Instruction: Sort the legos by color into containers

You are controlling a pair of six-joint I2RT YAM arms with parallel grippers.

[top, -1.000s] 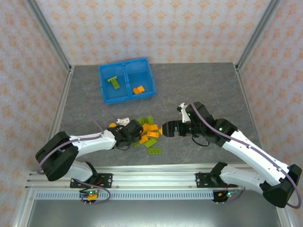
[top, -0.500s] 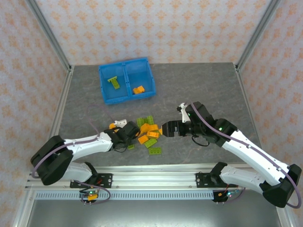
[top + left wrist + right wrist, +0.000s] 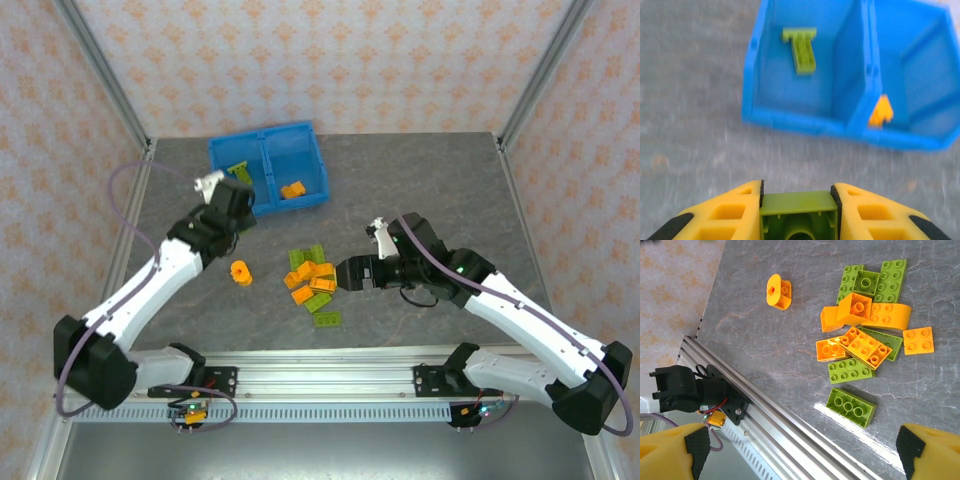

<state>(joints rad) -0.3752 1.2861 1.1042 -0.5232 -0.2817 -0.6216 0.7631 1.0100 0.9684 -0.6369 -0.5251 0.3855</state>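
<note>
My left gripper needs to move outward and down and release the lime green brick in the tray's section with the green piece. That section is outward of my gripper and below it.
My left gripper (image 3: 797,192) is shut on a lime green brick (image 3: 797,212), held above the table just short of the blue tray (image 3: 790,122). In the top view that gripper (image 3: 240,195) hovers by the front of the tray's (image 3: 270,208) left compartment. A green piece (image 3: 801,47) lies in the left compartment and an orange one (image 3: 881,111) in the right. My right gripper (image 3: 343,274) stands wide open beside the pile of green and orange legos (image 3: 312,278), with nothing between its jaws (image 3: 801,447). The round orange piece (image 3: 240,272) sits apart, left of the pile.
An aluminium rail (image 3: 780,425) runs along the table's near edge, with a black bracket and wiring (image 3: 695,390) below it. A single green brick (image 3: 851,407) lies closest to the rail. Metal frame posts and patterned walls enclose the table.
The left arm rose from the pile and swung back and left to the tray, carrying a green brick. The round orange piece now shows. The right arm barely moved.
</note>
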